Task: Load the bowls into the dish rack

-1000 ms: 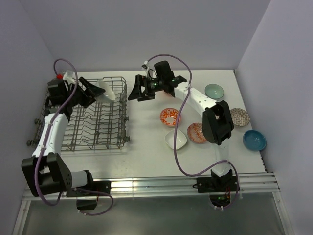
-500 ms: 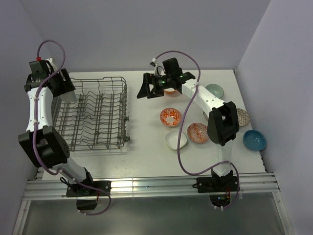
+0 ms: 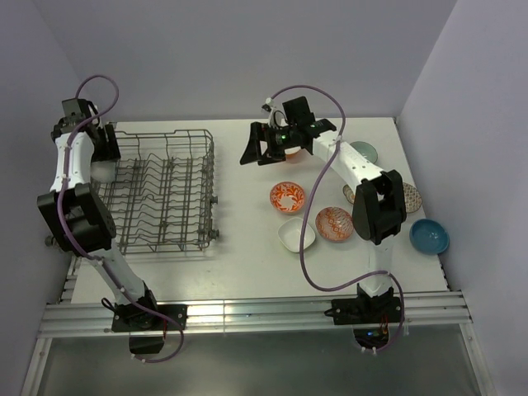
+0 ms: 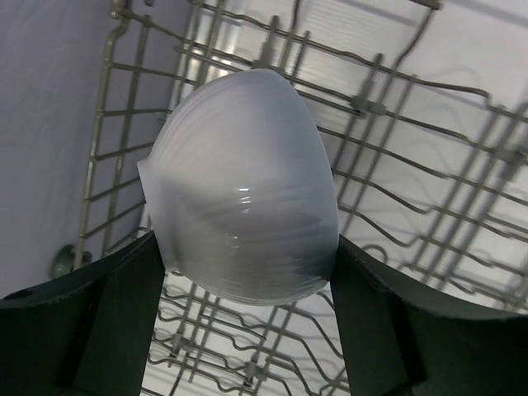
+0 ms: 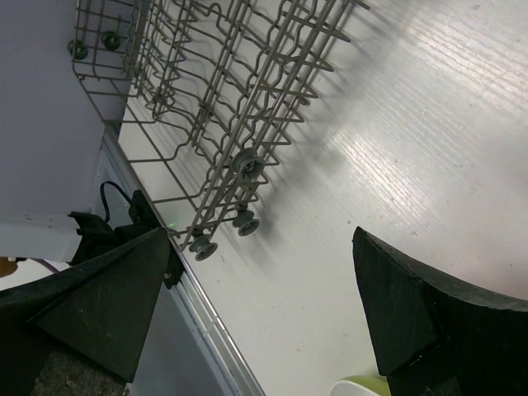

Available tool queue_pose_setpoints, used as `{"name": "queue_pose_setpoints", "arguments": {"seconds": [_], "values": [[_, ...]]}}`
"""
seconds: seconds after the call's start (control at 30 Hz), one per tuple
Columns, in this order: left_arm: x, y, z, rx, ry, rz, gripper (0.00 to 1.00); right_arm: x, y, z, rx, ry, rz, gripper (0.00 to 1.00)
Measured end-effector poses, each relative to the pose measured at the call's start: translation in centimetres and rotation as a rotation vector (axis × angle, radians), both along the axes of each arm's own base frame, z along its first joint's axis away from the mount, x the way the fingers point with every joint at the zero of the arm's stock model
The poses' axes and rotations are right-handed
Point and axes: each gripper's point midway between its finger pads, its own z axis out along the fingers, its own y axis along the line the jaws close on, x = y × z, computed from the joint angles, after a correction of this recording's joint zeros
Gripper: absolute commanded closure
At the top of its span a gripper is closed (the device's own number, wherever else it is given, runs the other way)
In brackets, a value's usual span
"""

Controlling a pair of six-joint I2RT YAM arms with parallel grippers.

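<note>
The rack's far corner is empty. My left gripper will next lower the white bowl onto the rack's wires there, beside the wire side, and then release it.
My left gripper is shut on a plain white round bowl at the far-left edge of the grey wire dish rack. In the left wrist view the bowl sits between both fingers, above the rack tines. My right gripper is open and empty over bare table between the rack and the bowls. In the right wrist view it faces the rack's corner. An orange bowl lies partly hidden under the right wrist.
On the table's right lie a red-orange patterned bowl, another patterned bowl, a white square bowl, a pale green bowl, a blue bowl and a scalloped bowl. A green bowl rim shows under the right gripper.
My left arm has swung the white bowl from over the rack's back middle to its far-left edge. My right gripper has drifted a little to the right, still open.
</note>
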Motion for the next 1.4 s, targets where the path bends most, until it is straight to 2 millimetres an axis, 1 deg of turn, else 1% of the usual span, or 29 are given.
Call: {"name": "queue_pose_setpoints", "arguments": {"seconds": [0.13,0.37,0.5,0.67,0.77,0.93,1.1,1.2,1.4], "values": [[0.2,0.8,-0.7,0.077,0.045,0.007,1.00,0.1,-0.4,-0.2,-0.007,0.002,-0.004,0.01],[1.3,0.8,-1.6,0.196,0.085,0.000,1.00,0.1,-0.7,-0.3,-0.014,0.009,-0.006,0.01],[2.3,1.1,-2.0,0.256,0.100,-0.003,1.00,0.5,-1.3,-0.4,-0.015,0.010,-0.020,0.00],[3.7,2.3,-2.4,0.323,0.108,0.006,1.00,0.9,-1.9,-0.2,-0.014,0.008,-0.034,0.00],[4.1,2.9,-3.0,0.353,0.123,0.006,1.00,0.9,-2.0,0.0,-0.012,0.005,-0.037,0.00],[4.4,3.4,-3.9,0.375,0.150,-0.015,1.00,0.8,-2.1,0.4,-0.008,-0.002,-0.037,0.00],[4.5,3.5,-3.9,0.388,0.157,-0.034,1.00,0.8,-2.1,0.4,-0.009,-0.003,-0.038,0.00],[5.0,3.5,-4.0,0.395,0.149,-0.039,0.99,0.8,-2.1,0.4,-0.009,-0.002,-0.038,0.00],[5.9,3.2,-4.9,0.422,0.150,-0.058,0.93,0.8,-2.1,0.2,-0.011,0.001,-0.037,0.00]]}}
